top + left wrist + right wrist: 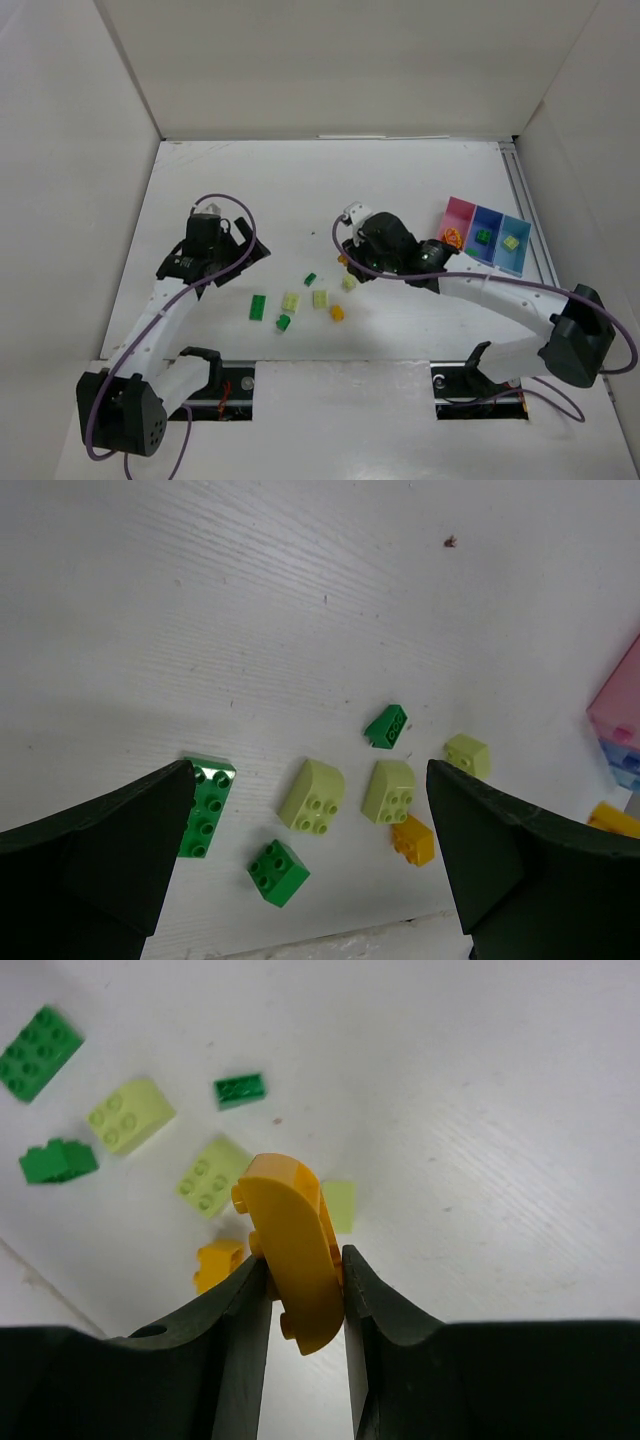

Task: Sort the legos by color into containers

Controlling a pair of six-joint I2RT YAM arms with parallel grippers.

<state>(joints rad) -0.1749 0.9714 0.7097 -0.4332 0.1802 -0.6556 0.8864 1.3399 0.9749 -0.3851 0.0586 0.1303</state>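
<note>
My right gripper is about to carry the curved brick point(290, 1250) to the right in the top view, over the pink bin, because that bin already holds an orange piece.
My right gripper point(305, 1282) is shut on an orange-yellow curved brick point(290, 1250) and holds it above the table; in the top view the gripper point(346, 262) is over the right end of the loose legos. My left gripper point(308, 772) is open and empty above the pile, and it shows at centre-left in the top view point(250, 250). On the table lie a long green brick point(208, 805), a green square brick point(278, 872), two pale yellow-green bricks point(313, 796) point(390, 790), an orange brick point(413, 840), a small dark green brick point(387, 725) and a small pale brick point(467, 755).
The joined bins stand at the right: pink point(460, 213), dark blue point(490, 222) with a green brick inside, light blue point(516, 258) with a pale brick inside. An orange piece point(452, 238) sits at the pink bin's near edge. White walls enclose the table.
</note>
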